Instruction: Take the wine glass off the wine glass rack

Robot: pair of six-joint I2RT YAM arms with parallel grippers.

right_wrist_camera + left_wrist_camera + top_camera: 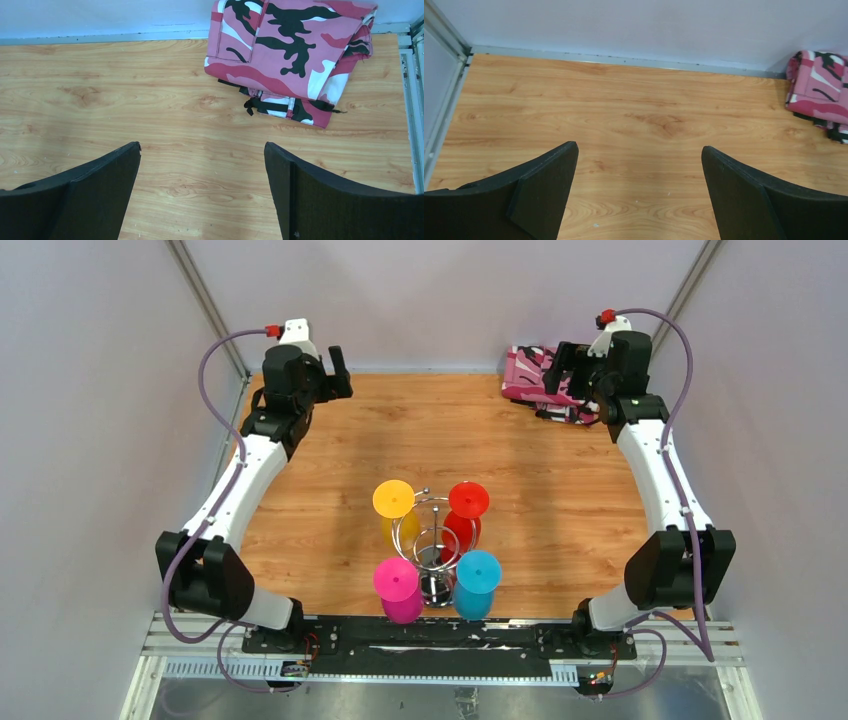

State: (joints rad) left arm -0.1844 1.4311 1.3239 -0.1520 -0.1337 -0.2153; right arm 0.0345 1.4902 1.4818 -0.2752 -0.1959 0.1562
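Note:
The coloured glasses hang around the rack's bare middle post [435, 512], so my right gripper needs to move back and to the left in the top view, onto the top of the post.
The chrome wine glass rack [434, 545] stands near the table's front middle in the top view. Several coloured wine glasses hang upside down on it: yellow [395, 508], red [466, 510], pink [398, 588] and blue [476, 582]. My left gripper [337, 370] is open and empty at the far left of the table, far from the rack; its wrist view [639, 150] shows only bare wood between the fingers. My right gripper [557, 368] is open and empty at the far right, over bare wood [202, 147]. The rack is out of both wrist views.
A folded pink camouflage cloth [540, 380] lies at the far right corner, right by the right gripper; it also shows in the right wrist view [295, 45] and the left wrist view [821, 85]. Walls and metal frame posts close the table's sides.

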